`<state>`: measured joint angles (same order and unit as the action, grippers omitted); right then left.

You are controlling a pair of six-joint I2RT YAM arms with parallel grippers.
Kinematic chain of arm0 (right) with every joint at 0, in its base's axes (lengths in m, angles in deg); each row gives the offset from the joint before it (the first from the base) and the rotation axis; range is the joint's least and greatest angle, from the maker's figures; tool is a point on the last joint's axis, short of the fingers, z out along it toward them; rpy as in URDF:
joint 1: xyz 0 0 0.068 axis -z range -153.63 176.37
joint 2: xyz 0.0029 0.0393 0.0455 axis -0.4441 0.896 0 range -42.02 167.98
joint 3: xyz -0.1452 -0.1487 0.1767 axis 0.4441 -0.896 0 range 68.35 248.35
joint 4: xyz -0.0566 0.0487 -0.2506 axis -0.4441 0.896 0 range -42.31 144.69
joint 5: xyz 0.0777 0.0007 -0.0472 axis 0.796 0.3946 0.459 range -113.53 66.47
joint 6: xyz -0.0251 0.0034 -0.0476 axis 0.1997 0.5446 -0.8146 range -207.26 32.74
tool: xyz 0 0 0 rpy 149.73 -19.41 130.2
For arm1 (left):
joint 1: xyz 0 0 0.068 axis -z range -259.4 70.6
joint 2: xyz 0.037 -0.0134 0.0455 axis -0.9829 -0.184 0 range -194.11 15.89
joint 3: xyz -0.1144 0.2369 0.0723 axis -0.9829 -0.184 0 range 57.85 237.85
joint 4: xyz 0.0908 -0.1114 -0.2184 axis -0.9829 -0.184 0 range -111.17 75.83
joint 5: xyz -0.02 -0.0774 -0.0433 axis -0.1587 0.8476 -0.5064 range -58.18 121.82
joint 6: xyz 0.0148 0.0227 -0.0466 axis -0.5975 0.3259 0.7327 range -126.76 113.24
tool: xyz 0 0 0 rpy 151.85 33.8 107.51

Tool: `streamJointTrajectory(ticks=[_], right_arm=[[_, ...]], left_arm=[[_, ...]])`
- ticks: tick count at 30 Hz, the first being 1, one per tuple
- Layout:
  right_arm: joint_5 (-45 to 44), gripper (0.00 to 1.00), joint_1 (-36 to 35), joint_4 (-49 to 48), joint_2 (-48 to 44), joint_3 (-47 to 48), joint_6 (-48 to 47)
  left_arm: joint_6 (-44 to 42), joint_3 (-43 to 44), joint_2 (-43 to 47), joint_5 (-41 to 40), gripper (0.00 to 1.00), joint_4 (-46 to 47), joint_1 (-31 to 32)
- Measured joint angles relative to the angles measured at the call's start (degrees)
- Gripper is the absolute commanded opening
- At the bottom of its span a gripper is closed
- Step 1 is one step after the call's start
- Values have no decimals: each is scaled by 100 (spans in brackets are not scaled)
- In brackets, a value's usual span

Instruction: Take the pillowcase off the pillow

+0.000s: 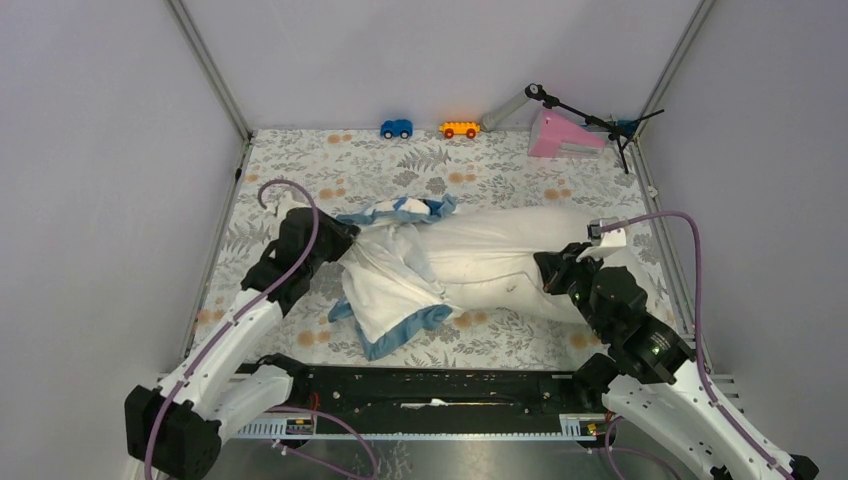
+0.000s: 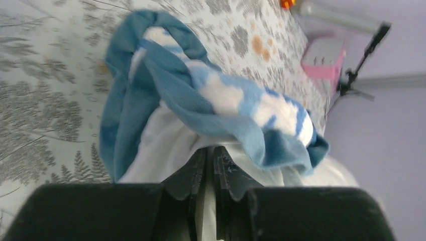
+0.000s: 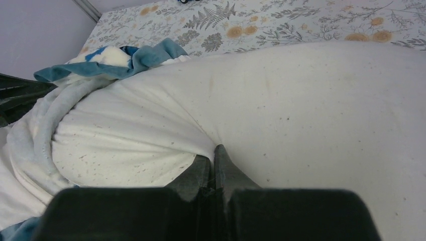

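Note:
The right gripper draws the pinched pillow fabric away from the pillow's left end next, toward the right in the top view. It should then open, since the pillowcase still wraps that end.
The cream-white pillow lies across the middle of the table. The pillowcase, white with blue edging, is bunched around the pillow's left end, and its blue-and-white printed part is rolled up at the far side. My left gripper sits at the pillowcase's left edge. In the left wrist view the left gripper is shut on white pillowcase fabric under the blue roll. My right gripper rests on the pillow's right half. In the right wrist view the right gripper pinches a fold of the pillow, and the pillowcase lies beyond.
A grey-and-orange floral table cloth covers the table. At the back edge stand a blue toy car, an orange toy car, a pink wedge-shaped object and a black stand. Grey walls close in on the left, right and back.

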<state>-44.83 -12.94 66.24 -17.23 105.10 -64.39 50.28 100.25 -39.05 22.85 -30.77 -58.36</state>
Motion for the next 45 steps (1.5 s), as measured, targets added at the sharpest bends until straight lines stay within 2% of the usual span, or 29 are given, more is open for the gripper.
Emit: streamJointTrajectory(ticks=[2,6,10,13,19,21,24,26,30,33,37,41,45], right_arm=[[-17,0,-7,2,17,0,22],[-1075,0,125,264,-76,0,-70],[-1777,0,177,398,-251,0,-103],[-1847,0,184,391,-243,0,-127],[-1058,23,195,133,308,0,-238],[-616,33,197,7,557,4,-291],[-46,62,197,-136,872,50,-339],[286,75,197,-254,1045,107,-385],[804,90,199,-348,1355,315,-494],[1187,93,199,-348,1685,584,-592],[1464,96,199,-173,2317,1054,-721],[1436,98,199,142,2885,1377,-767],[911,99,199,437,2883,1379,-702]], left_arm=[[293,-63,221,-240,5,-208,-42],[774,-251,691,-2256,5,-1051,-761],[1054,-487,1150,-3108,4,-1471,-798],[820,-623,1270,-3123,4,-1239,-800],[-177,-549,684,-2035,6,-354,-798],[-483,-356,256,-1582,16,-267,-793],[-868,-138,-74,-929,47,-166,-782],[-1095,-57,-105,-452,63,-94,-778],[-1364,90,-87,378,78,44,-627],[-1589,498,-109,516,80,-74,90],[-2070,1440,-459,260,81,-195,1674],[-2669,2135,-1001,-396,85,-199,3185],[-3200,2371,-1467,-1021,92,-417,3952]])
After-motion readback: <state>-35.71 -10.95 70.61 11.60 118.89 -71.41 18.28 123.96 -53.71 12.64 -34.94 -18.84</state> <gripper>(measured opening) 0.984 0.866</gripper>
